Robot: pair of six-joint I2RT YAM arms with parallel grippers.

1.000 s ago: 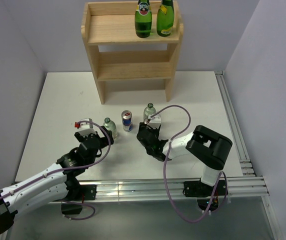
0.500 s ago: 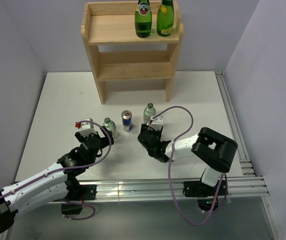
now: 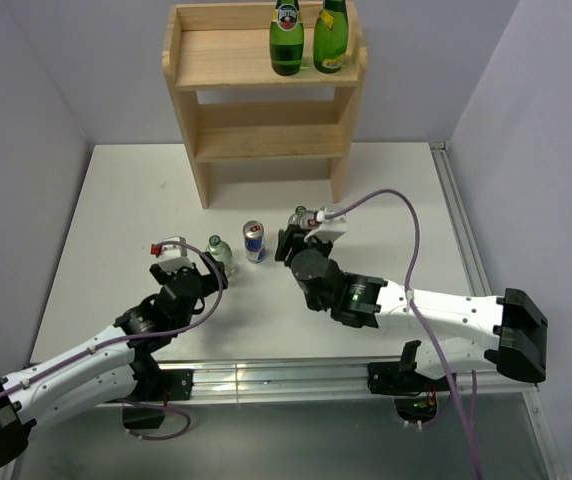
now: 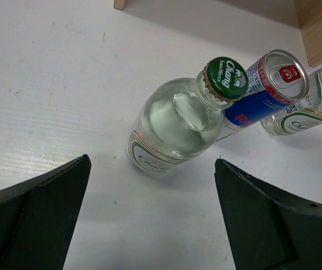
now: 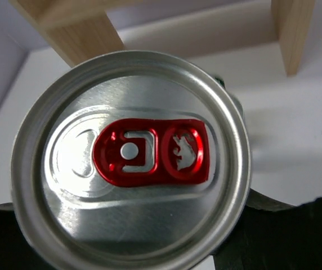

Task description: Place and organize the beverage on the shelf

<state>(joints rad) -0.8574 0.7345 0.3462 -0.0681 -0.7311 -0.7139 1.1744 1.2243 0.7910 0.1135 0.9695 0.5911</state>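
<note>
My right gripper holds the silver can and next needs to raise it outward onto the end of the shelf's empty lower level, below the green bottles, and release it, since that level lies outward and higher.
A silver can [image 5: 130,157] with a red tab fills the right wrist view, and my right gripper [image 5: 141,225] is shut on it, a black finger [image 5: 287,230] on each side. In the top view my right gripper [image 3: 288,243] hides that can. A red-and-blue can [image 3: 254,241] stands just left of it, and a clear bottle [image 3: 299,216] right behind it. My left gripper [image 3: 206,268] is open, just short of a clear green-capped bottle [image 4: 178,121]. The wooden shelf [image 3: 266,142] stands at the back with two green bottles [image 3: 286,40] on its top tier.
In the left wrist view the red-and-blue can [image 4: 265,84] stands close behind the green-capped bottle, with the other clear bottle [image 4: 307,109] beyond it. Grey walls close in the white table [image 3: 116,210]. A metal rail [image 3: 466,250] runs along its right edge.
My right arm has stretched out, its elbow swinging right, and its gripper has risen a good way. My left arm has not moved.
</note>
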